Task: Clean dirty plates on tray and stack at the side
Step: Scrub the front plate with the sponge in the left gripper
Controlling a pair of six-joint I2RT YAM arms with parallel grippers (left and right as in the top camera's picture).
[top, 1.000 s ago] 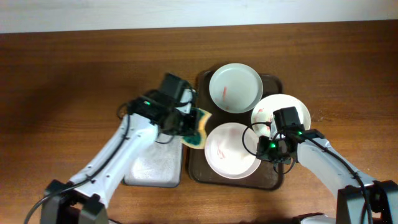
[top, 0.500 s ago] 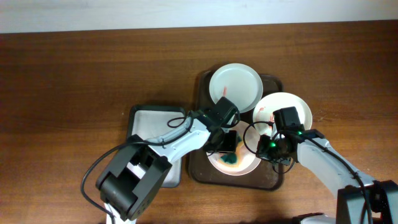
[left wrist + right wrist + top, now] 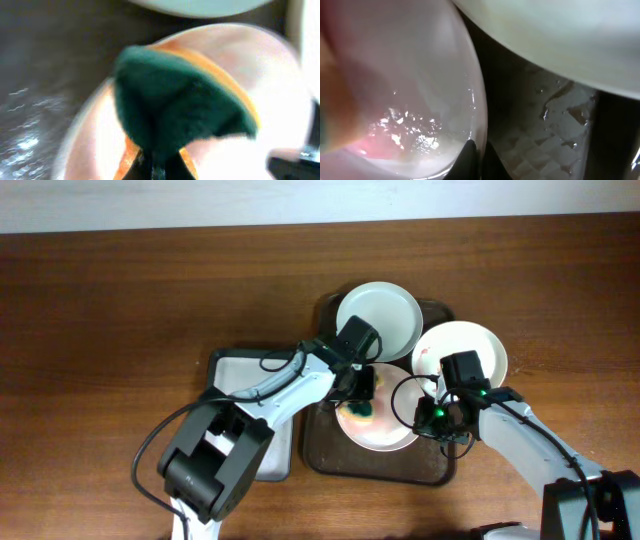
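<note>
My left gripper needs to lift off the plate next and drop the sponge (image 3: 357,412) from above onto the white inside of the smaller tray, because that is to its left in the overhead view.
The dark brown tray (image 3: 318,442) holds three plates. The pale mint plate (image 3: 385,315) is at the back, and the white plate (image 3: 465,348), with a red smear at its left edge, is at the right. The pinkish white plate (image 3: 385,432) is at the front. My left gripper (image 3: 358,398) is shut on a green and orange sponge (image 3: 357,412) and presses it on the pinkish plate; the sponge (image 3: 180,105) covers the middle of the left wrist view. My right gripper (image 3: 430,416) is shut on the pinkish plate's right rim (image 3: 479,131), one finger inside and one outside.
A smaller black tray with a white inside (image 3: 238,372) lies left of the brown tray, partly under my left arm. The white plate's edge (image 3: 560,40) hangs over the wet tray floor (image 3: 545,135) in the right wrist view. Bare wooden table surrounds the trays.
My left arm swung right from over the black tray onto the pinkish plate with the sponge, then slid it up and left across the plate. The right gripper kept its hold on the rim.
</note>
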